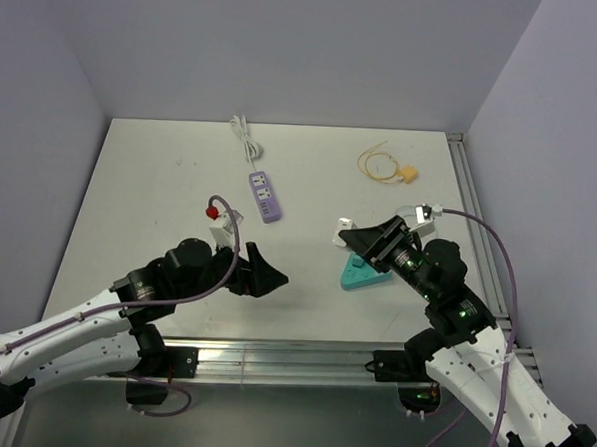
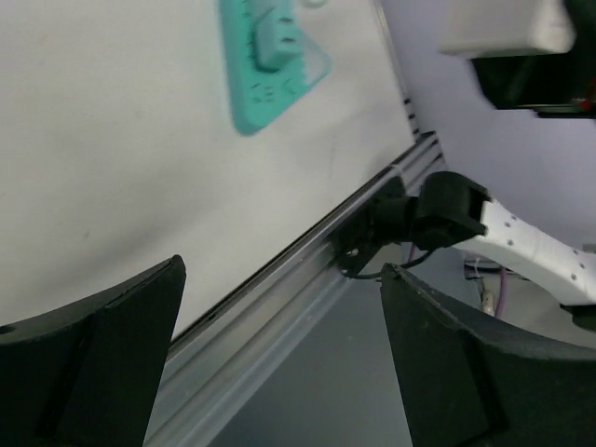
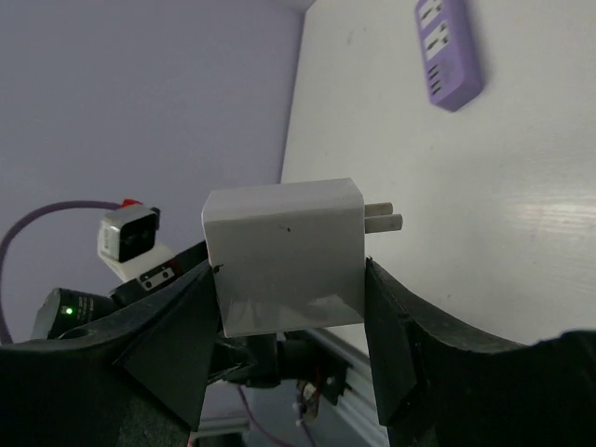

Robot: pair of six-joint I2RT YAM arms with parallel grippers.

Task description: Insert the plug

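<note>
The white plug's loose end [image 1: 343, 232] sticks out past the fingers of my right gripper, so my left gripper should tilt up toward level and close on it.
My right gripper [image 1: 358, 242] [image 3: 287, 279] is shut on a white blocky plug [image 3: 284, 256] [image 1: 345, 232] whose two metal prongs [image 3: 384, 218] point out sideways. It hangs well above a teal triangular socket strip [image 1: 364, 277] [image 2: 270, 65]. The same white plug [image 2: 503, 28] shows at the top right of the left wrist view. A small yellow-tan block on a looped yellow cable [image 1: 408, 173] lies at the back right. My left gripper [image 1: 261, 272] [image 2: 279, 372] is open, nothing between its fingers, well above the table's near edge.
A purple power strip [image 1: 265, 197] [image 3: 449, 51] lies mid-table with its white cord [image 1: 245, 136] running toward the back wall. The metal rail [image 2: 307, 279] borders the table's near edge. Purple walls close in the back and both sides.
</note>
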